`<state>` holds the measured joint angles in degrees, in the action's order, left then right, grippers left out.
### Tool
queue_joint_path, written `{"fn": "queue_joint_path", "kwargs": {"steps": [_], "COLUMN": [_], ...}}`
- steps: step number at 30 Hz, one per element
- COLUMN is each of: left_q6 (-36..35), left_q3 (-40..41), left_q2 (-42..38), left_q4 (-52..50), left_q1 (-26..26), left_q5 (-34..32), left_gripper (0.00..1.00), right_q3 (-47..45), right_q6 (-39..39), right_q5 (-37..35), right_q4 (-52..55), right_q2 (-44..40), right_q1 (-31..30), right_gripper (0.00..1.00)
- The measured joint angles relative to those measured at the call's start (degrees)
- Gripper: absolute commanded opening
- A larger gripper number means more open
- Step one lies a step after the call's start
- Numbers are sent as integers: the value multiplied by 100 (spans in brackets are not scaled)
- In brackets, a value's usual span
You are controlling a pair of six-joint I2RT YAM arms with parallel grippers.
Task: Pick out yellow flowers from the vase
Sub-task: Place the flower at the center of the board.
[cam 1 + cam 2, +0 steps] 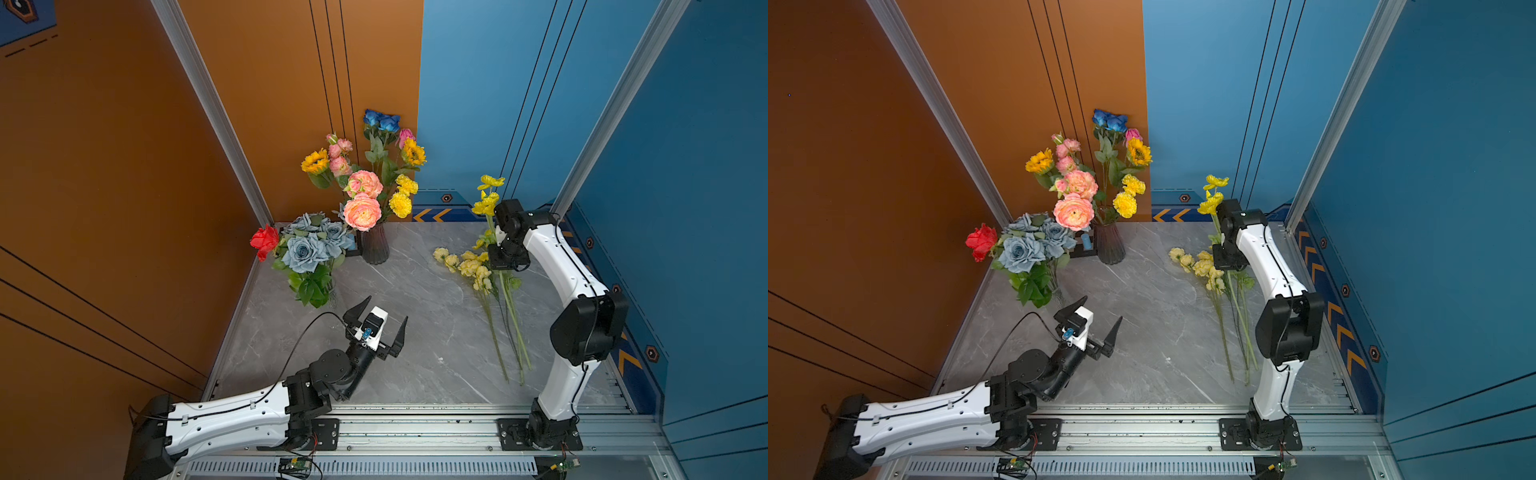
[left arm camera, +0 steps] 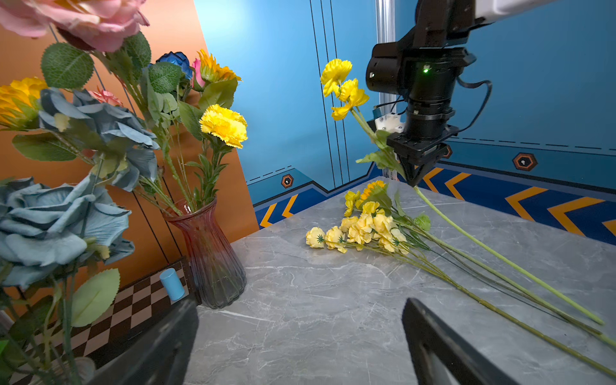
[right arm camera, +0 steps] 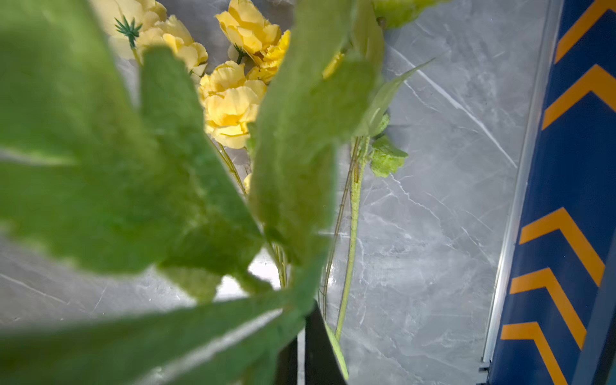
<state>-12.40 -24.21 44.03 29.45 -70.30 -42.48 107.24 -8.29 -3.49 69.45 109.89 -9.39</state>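
I need to bring the stem down onto the pile of pale-yellow flowers (image 1: 469, 266) (image 3: 230, 103) with my right gripper next and let go, because the loose yellow blooms are gathered there, below my right gripper.
A dark ribbed glass vase (image 1: 375, 248) (image 2: 210, 253) at the table's back holds yellow sunflowers (image 1: 315, 161) and yellow carnations (image 1: 401, 203) among other blooms. My right gripper (image 2: 414, 180) (image 3: 301, 320) points down, shut on the stem of a yellow poppy (image 1: 487, 195) (image 2: 343, 86). The blooms rise above the wrist and the stem's lower end slants to the table. Below it a pile of pale-yellow flowers (image 1: 469, 266) (image 2: 360, 230) (image 3: 230, 103) lies on the marble. My left gripper (image 1: 386, 308) (image 1: 1104, 307) (image 2: 300, 310) hovers open and empty over the middle.
Peach-pink peonies (image 1: 362, 212) and blue roses (image 1: 381, 119) share the vase. A second bunch of grey-blue roses (image 1: 307, 249) with a red flower (image 1: 264, 241) stands at the left. A checkered board with a blue cylinder (image 2: 171, 283) sits behind. Walls close three sides.
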Motion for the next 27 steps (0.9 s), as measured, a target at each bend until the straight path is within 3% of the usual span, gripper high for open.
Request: {"fn": "queue_joint_path", "kwargs": {"steps": [18, 22, 27], "left_q6": [531, 719, 933], "left_q3": [-85, -85, -85], "left_q2": [1248, 1368, 1545], "left_q4": [-61, -59, -57], "left_q1": [-26, 0, 140], "left_q5": [11, 11, 11], "left_gripper": [98, 98, 98], "right_q3": [284, 284, 291], "right_q6": [63, 61, 31], "right_q5": [205, 205, 225], "right_q4": [-616, -664, -769], "right_q2": [1572, 1606, 1626], "right_q1": [400, 417, 455], "right_gripper": [3, 10, 30]}}
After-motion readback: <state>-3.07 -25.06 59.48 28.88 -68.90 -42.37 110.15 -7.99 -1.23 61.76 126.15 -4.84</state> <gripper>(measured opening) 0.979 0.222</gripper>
